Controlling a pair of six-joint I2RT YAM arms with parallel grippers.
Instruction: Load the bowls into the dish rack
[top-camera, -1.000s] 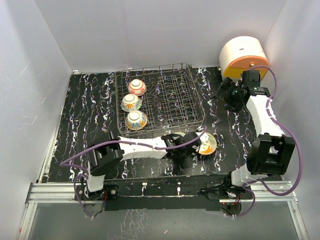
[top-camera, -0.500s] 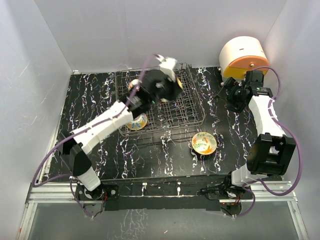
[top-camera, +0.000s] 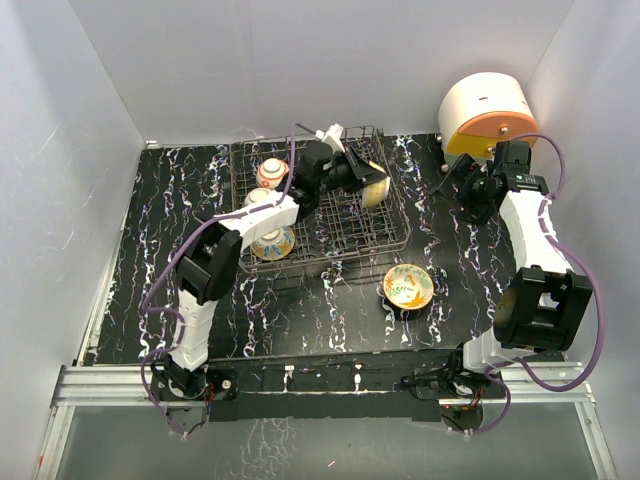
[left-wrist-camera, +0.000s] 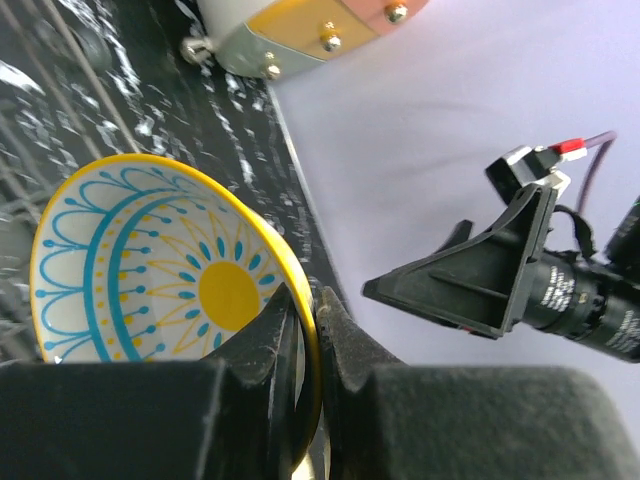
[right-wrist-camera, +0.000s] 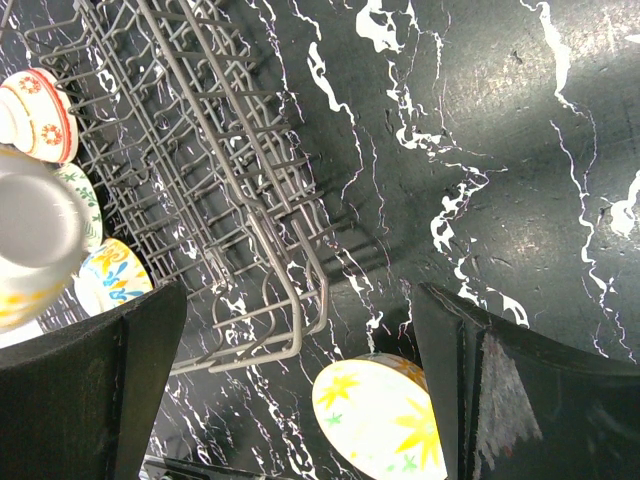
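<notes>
My left gripper needs to put the blue-and-yellow bowl (top-camera: 375, 186) back down on the rack's empty near wires next and let go of it. The wires are below the gripper, back toward my base.
My left gripper (top-camera: 352, 173) hangs over the middle back of the dish rack (top-camera: 345, 228), shut on the rim of a blue-and-yellow bowl (top-camera: 375, 186). The left wrist view shows that bowl (left-wrist-camera: 170, 270) tilted on edge, its yellow rim pinched between the gripper (left-wrist-camera: 305, 330) fingers. Three bowls stand in the rack's left column: red (top-camera: 273, 173), cream-green (top-camera: 258, 199) partly behind the arm, blue-orange (top-camera: 272, 242). An orange-green bowl (top-camera: 408, 286) lies on the table in front of the rack's right corner. My right gripper (top-camera: 468, 196) stands open to the right of the rack, behind and to the right of that bowl (right-wrist-camera: 385, 420).
A round white, orange and yellow drawer unit (top-camera: 485, 115) stands at the back right, just behind the right arm. White walls close in the black marbled table (top-camera: 160, 230) on three sides. The rack's (right-wrist-camera: 230, 150) right half holds only upright tines.
The left arm swung from the table's front up over the rack, carrying the blue-and-yellow bowl, and now holds it lower and further right. The right arm has barely moved.
</notes>
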